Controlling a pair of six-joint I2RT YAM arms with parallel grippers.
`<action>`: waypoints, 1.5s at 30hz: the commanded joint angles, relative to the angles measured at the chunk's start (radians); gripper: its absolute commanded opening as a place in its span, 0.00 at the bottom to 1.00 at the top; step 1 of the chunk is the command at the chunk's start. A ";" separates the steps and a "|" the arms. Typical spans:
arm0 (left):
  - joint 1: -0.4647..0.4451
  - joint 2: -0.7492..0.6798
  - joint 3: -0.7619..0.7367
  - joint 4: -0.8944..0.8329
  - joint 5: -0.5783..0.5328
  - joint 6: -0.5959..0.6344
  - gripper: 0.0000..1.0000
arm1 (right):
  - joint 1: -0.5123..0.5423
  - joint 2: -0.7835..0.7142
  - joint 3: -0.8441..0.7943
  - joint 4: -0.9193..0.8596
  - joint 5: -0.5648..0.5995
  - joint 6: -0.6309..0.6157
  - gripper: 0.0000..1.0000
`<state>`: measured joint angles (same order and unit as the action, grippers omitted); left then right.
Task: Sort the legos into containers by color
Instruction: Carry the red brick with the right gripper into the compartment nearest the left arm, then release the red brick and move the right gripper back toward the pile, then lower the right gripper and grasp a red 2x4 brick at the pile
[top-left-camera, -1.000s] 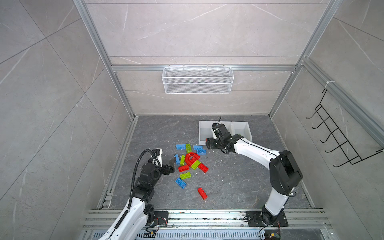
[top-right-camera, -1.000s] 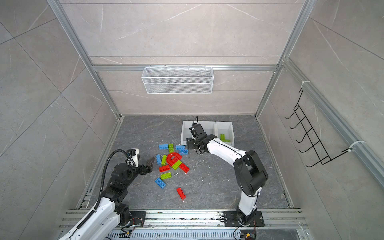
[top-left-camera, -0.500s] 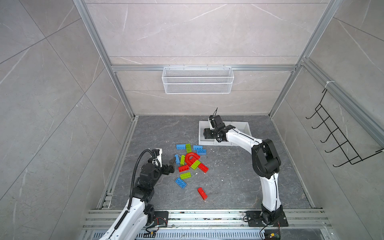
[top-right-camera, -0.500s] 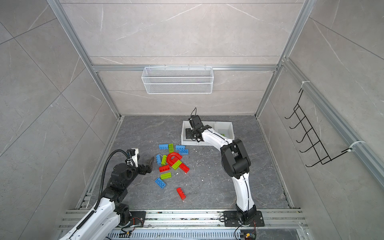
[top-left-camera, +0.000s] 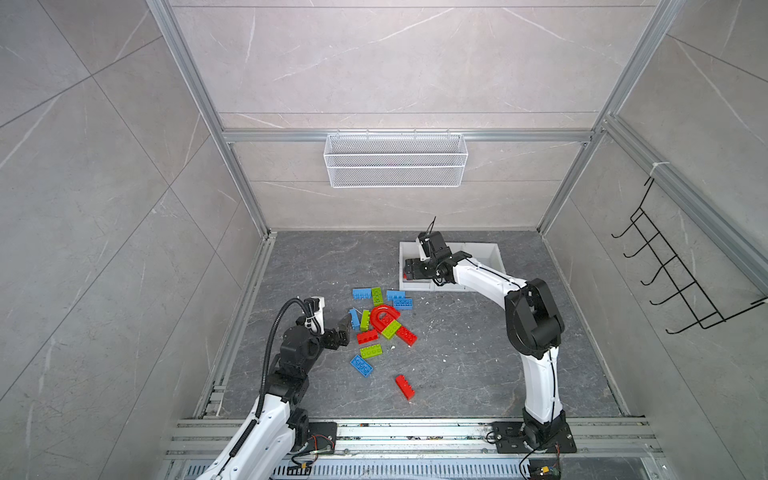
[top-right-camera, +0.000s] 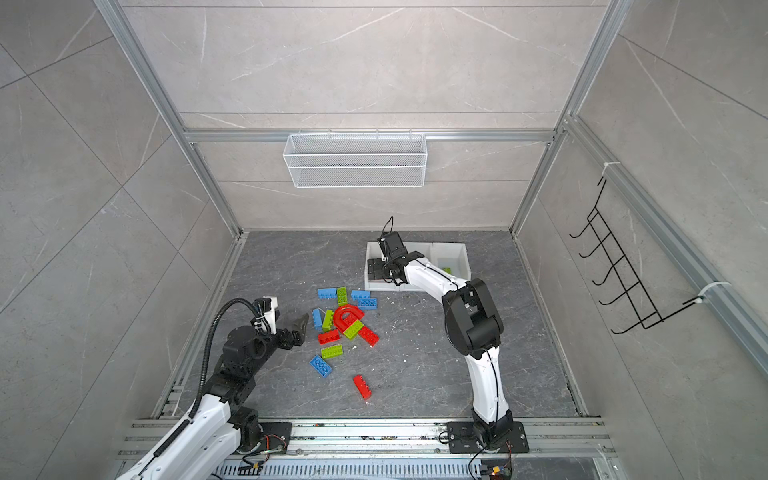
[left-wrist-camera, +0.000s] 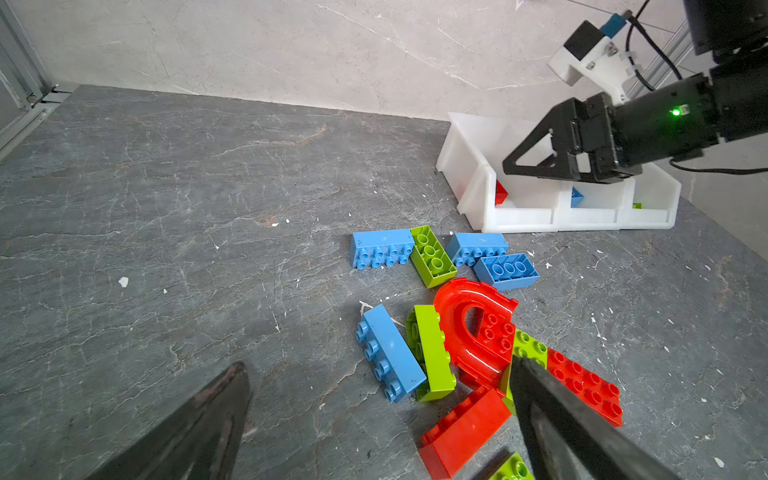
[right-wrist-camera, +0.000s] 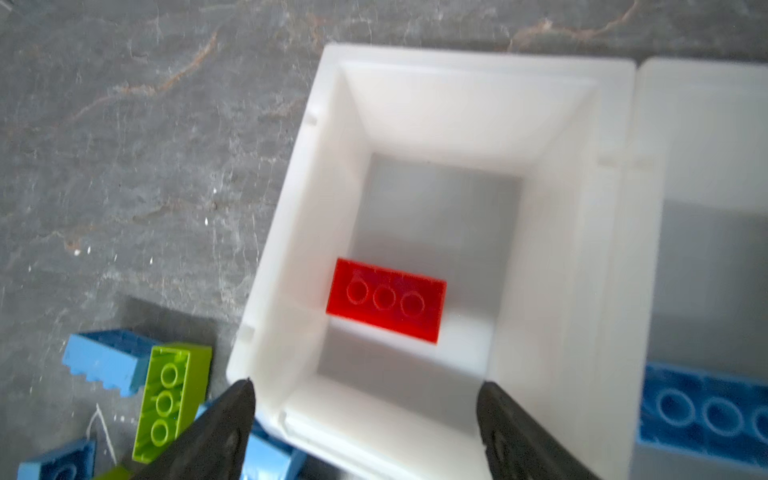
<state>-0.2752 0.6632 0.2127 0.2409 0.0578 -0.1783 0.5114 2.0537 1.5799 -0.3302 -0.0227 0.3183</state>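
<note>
I will next swing my right gripper back and down astride the red brick's loose end (top-left-camera: 410, 339), because that end sticks out past the lime green brick.
The legos lie in a loose pile mid-floor around a red arch (top-left-camera: 384, 316) (top-right-camera: 348, 318) (left-wrist-camera: 478, 328), with blue, lime green and red bricks beside it. One red brick (top-left-camera: 404, 386) lies alone nearer the front. My left gripper (top-left-camera: 345, 326) (left-wrist-camera: 379, 365) is open and empty at the pile's left edge. The containers (top-left-camera: 484, 245) (top-right-camera: 453, 246) (left-wrist-camera: 582, 218) stand at the back. My right gripper (top-left-camera: 409, 270) (right-wrist-camera: 366, 384) hangs open above the leftmost bin (right-wrist-camera: 478, 62), where a red brick (right-wrist-camera: 386, 300) lies studs down. The middle bin holds a blue brick (right-wrist-camera: 706, 411).
A white wire mesh basket (top-left-camera: 395, 160) hangs on the back wall and a black hook rack (top-left-camera: 673, 282) on the right wall. Aluminium rails (top-left-camera: 415, 432) run along the front edge. A green brick (top-right-camera: 446, 270) lies in the rightmost bin.
My right arm has swung from the front of the bins to above the leftmost bin, and its jaws have opened wider. The left arm has not moved.
</note>
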 joint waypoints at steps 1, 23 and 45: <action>-0.001 -0.004 0.017 0.046 0.001 0.010 1.00 | 0.015 -0.159 -0.111 0.009 -0.041 -0.024 0.84; -0.001 -0.005 0.017 0.051 0.007 0.006 1.00 | 0.278 -0.354 -0.517 -0.047 -0.028 -0.324 0.71; -0.001 -0.015 0.023 0.024 0.005 0.011 1.00 | 0.305 -0.186 -0.480 0.005 -0.017 -0.356 0.49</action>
<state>-0.2752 0.6655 0.2127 0.2581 0.0616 -0.1783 0.8097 1.8435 1.0954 -0.3477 -0.0269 -0.0238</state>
